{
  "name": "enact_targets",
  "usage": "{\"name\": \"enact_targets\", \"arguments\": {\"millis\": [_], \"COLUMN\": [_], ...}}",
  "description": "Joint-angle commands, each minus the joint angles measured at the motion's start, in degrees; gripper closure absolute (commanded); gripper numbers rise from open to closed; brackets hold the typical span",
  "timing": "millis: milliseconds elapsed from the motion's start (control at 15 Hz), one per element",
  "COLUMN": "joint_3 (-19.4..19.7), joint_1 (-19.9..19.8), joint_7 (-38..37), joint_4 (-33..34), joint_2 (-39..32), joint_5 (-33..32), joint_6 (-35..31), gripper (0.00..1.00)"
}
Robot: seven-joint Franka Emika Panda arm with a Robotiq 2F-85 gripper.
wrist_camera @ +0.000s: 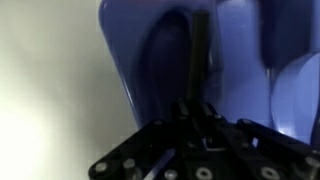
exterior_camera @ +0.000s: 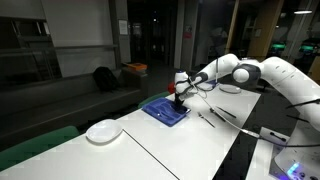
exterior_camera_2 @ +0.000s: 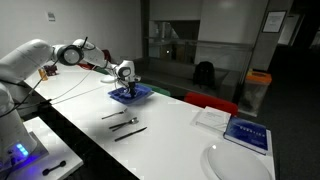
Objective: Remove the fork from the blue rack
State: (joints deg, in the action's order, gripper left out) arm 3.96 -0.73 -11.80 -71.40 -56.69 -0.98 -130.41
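The handle should be released on the bare tabletop beside the loose utensils, so my gripper needs to lift out of the rack (exterior_camera: 160, 111) next, move back and lower to that spot.
The blue rack (exterior_camera: 160, 111) lies on the white table and shows in both exterior views (exterior_camera_2: 140, 95). My gripper (exterior_camera: 179, 101) is lowered right onto the rack in both exterior views (exterior_camera_2: 127, 90). In the wrist view the rack (wrist_camera: 150, 60) fills the middle and right of the frame. A dark, thin fork handle (wrist_camera: 200, 50) runs from the rack's surface straight into my jaws (wrist_camera: 200, 118). The fingers sit close together around the handle. The fork's tines are hidden.
A round white plate (exterior_camera: 103, 131) sits at the table's end (exterior_camera_2: 235, 163). Several dark utensils (exterior_camera_2: 125, 122) (exterior_camera: 215, 116) lie on the table beside the rack. A blue-and-white book (exterior_camera_2: 245, 134) lies near the plate. A table edge runs close by.
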Motion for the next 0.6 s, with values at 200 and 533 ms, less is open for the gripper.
{"name": "enact_targets", "arguments": {"millis": [200,533], "joint_3": [-0.3,0.8], "joint_1": [0.4,3.3], "joint_7": [0.6,-0.8], "joint_4": [-3.0,-11.9], "joint_2": [4.6,14.0], "joint_5": [0.6,-1.3], "joint_6": [-0.3,-6.0], "gripper": [0.97,0.97]}}
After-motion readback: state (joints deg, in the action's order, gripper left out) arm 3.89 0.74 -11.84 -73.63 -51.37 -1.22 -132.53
